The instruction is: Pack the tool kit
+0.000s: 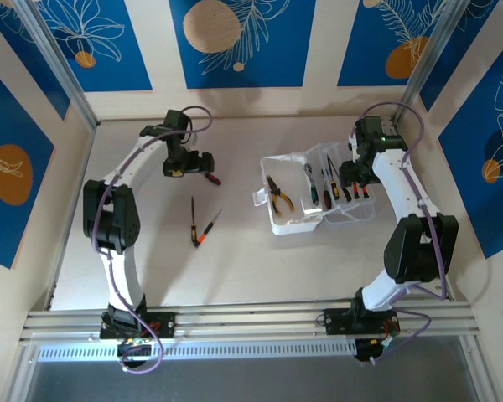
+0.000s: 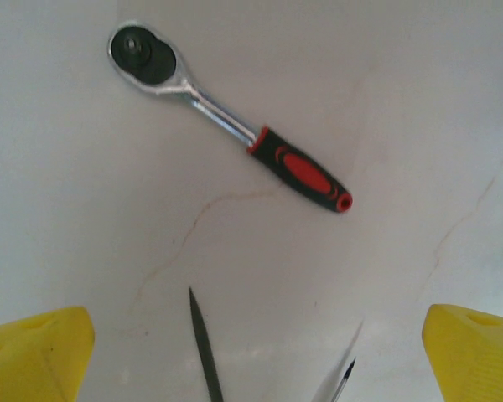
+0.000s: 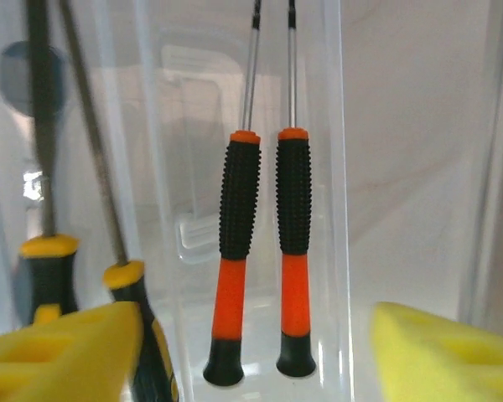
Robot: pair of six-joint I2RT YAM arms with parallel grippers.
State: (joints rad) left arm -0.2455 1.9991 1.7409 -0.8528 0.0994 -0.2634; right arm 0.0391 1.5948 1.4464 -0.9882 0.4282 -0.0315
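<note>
The left gripper should next move down and outward and close around the ratchet wrench's metal head (image 2: 143,57), with bare table around it.
The tool kit's translucent white case (image 1: 295,224) lies open at the right of the table, with pliers (image 1: 278,194) in its left half and screwdrivers in its right half. My right gripper (image 1: 352,174) hovers over that right half, open (image 3: 256,356). Below it, two orange-and-black screwdrivers (image 3: 235,251) (image 3: 293,251) lie side by side in a compartment, touched by neither finger. My left gripper (image 1: 187,161) is open (image 2: 256,360) above the table. A ratchet wrench (image 2: 226,121) with a red-and-black handle lies just ahead of it, untouched.
Two loose screwdrivers (image 1: 193,219) (image 1: 208,228) lie on the table near the left arm; their tips (image 2: 203,352) (image 2: 344,377) show between the left fingers. Yellow-and-black screwdrivers (image 3: 46,260) fill the compartment left of the orange pair. Walls enclose the table.
</note>
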